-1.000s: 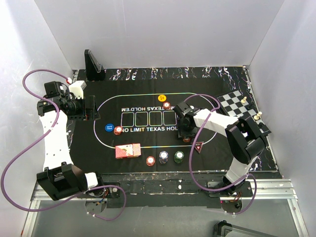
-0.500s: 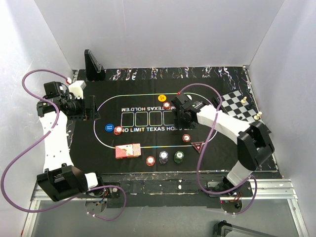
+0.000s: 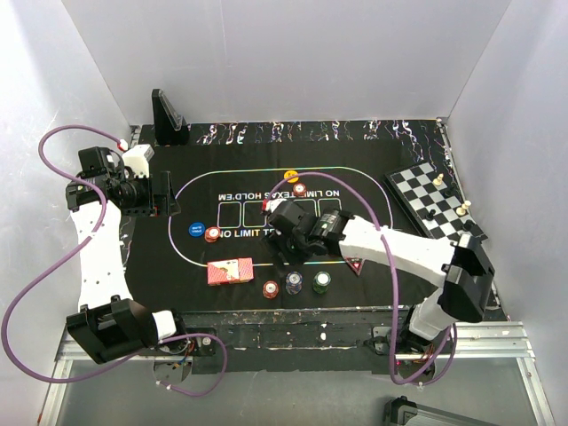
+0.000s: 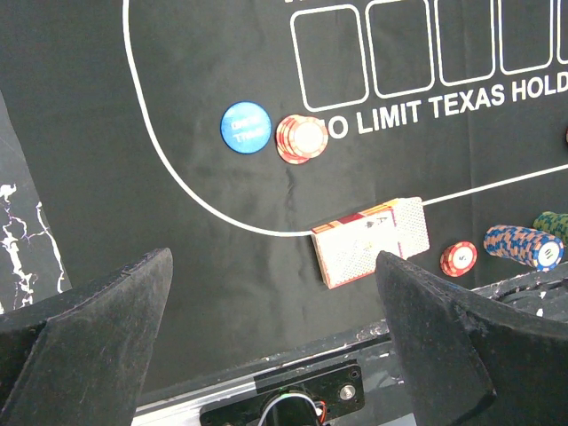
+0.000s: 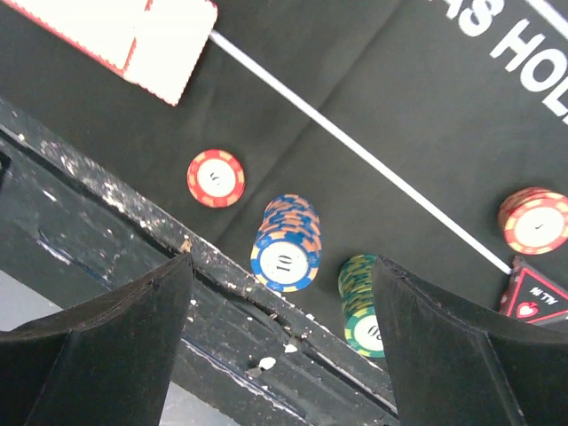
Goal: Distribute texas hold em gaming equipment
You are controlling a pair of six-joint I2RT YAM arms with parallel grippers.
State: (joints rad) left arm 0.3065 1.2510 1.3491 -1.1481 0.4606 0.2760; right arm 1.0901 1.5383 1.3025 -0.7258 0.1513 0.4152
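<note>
The right gripper moves down and back next, around the blue chip stack (image 5: pixel 286 244) that shows between its open fingers, close to the table's front edge.
My right gripper (image 3: pixel 286 244) hangs open and empty over the front of the mat, above a blue chip stack (image 5: pixel 286 244) and a green stack (image 5: pixel 368 306). A single red chip (image 5: pixel 216 177) lies to their left. The red-backed card deck (image 3: pixel 230 271) lies further left. A stack of red chips (image 5: pixel 535 220) sits beside the triangular marker (image 5: pixel 537 297). My left gripper (image 3: pixel 164 197) stays open and empty at the mat's left edge. In its view are a blue chip (image 4: pixel 244 127), red chips (image 4: pixel 302 138) and the deck (image 4: pixel 371 241). An orange chip (image 3: pixel 291 176) and a red chip (image 3: pixel 300 188) lie at the far side.
The black mat (image 3: pixel 248 151) printed with the hold'em oval covers the table. A chessboard (image 3: pixel 432 202) with a few pieces lies at the right. A black stand (image 3: pixel 167 115) is at the back left. The table's metal front edge (image 5: pixel 106 177) runs just under the chip stacks.
My right arm has swung left from the spot by the triangular marker to above the front chip stacks, its jaws widening. A stack of red chips stays by the marker. The left arm has not moved.
</note>
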